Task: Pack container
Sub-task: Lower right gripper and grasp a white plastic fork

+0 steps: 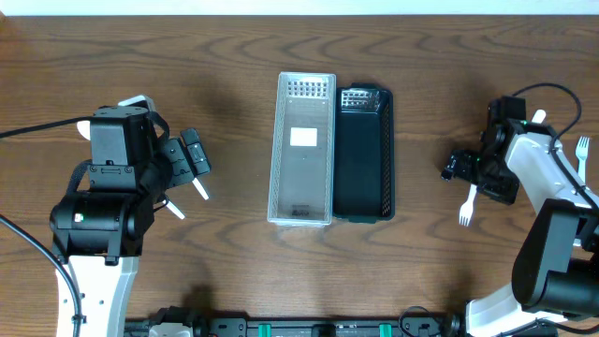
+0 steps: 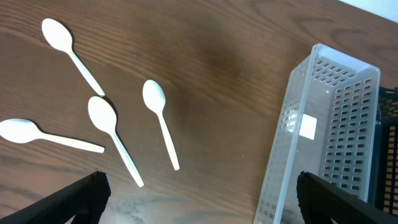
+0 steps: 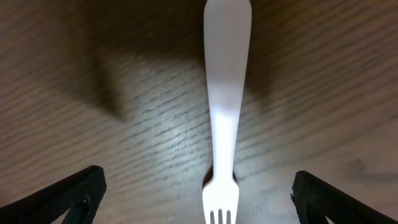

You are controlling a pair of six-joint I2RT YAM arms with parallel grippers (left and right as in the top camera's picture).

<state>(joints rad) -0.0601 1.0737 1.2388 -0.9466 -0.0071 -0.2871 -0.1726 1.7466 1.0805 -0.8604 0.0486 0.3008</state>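
The narrow part of the fork's handle (image 1: 470,195) (image 3: 224,148) comes between my right gripper's open fingers next as they move down and close on it, since the fork lies flat below.
A clear perforated container (image 1: 304,150) lies at the table's centre, with a black container (image 1: 365,154) touching its right side. My left gripper (image 1: 195,159) is open and empty, hovering left of the clear container (image 2: 323,124). Several white plastic spoons (image 2: 158,118) lie on the wood ahead of its fingers (image 2: 199,199). My right gripper (image 1: 477,178) is open above a white plastic fork (image 1: 465,208). In the right wrist view the fork (image 3: 225,93) lies flat between the open fingers (image 3: 199,196), tines toward the camera, untouched.
A second white fork (image 1: 582,150) lies at the far right edge beside the right arm. The black container's edge shows in the left wrist view (image 2: 388,124). Two spoon ends (image 1: 175,210) stick out from under the left arm.
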